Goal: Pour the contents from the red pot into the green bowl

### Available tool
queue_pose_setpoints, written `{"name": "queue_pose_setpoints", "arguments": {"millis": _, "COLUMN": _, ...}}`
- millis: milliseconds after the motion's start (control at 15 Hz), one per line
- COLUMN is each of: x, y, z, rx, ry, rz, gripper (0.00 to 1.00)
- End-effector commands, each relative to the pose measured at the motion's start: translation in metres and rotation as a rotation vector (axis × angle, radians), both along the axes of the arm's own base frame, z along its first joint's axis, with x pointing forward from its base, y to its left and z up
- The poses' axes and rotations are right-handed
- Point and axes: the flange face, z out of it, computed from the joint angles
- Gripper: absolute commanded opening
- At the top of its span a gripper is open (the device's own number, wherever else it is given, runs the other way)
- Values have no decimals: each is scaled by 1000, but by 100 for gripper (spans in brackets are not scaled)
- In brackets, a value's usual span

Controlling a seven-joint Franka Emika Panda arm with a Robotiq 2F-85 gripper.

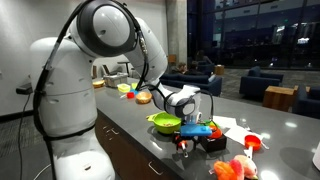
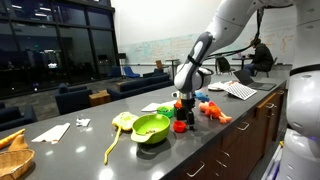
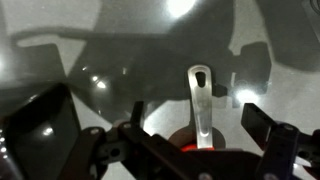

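Observation:
My gripper draws its wide-spread fingers together onto the pale straight handle next, staying low with hardly any travel, because the handle already lies between them.
The lime-green bowl (image 1: 165,122) sits on the dark counter and also shows in the other exterior view (image 2: 151,127). My gripper (image 1: 190,108) (image 2: 185,100) hangs low just beside the bowl, over the red pot, with a black block (image 2: 191,119) beside it. In the wrist view the red pot (image 3: 190,143) lies below and between my fingers. Its pale straight handle (image 3: 201,100) points away from me. My gripper (image 3: 160,128) is open, with the fingers wide apart on either side of the pot and not touching it. In one exterior view the gripper mostly hides the pot.
Orange and red toys (image 1: 232,168) (image 2: 215,112) lie past the block. A small red-and-white piece (image 1: 252,143) sits farther along the counter. A yellow-green ladle-like toy (image 2: 118,128) lies by the bowl, with papers (image 2: 50,132) beyond it. The counter's front edge is close.

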Motion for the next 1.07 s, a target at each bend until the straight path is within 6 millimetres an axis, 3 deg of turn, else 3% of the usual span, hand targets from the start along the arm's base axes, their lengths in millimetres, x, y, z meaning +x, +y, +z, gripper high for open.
{"name": "queue_pose_setpoints", "arguments": {"millis": 0, "x": -6, "y": 6, "z": -7, "rx": 7, "ry": -7, "rz": -2, "gripper": 100}}
{"name": "queue_pose_setpoints", "arguments": {"millis": 400, "x": -6, "y": 7, "z": -13, "rx": 5, "ry": -4, "rz": 3, "gripper": 100}}
{"name": "queue_pose_setpoints", "arguments": {"millis": 467, "x": -7, "y": 7, "z": -13, "rx": 4, "ry": -5, "rz": 2, "gripper": 75}}
{"name": "queue_pose_setpoints", "arguments": {"millis": 600, "x": -6, "y": 5, "z": -12, "rx": 1, "ry": -14, "rz": -1, "gripper": 68}}
{"name": "queue_pose_setpoints", "arguments": {"millis": 1000, "x": 0, "y": 1, "z": -5, "rx": -11, "ry": -47, "rz": -4, "gripper": 23}}
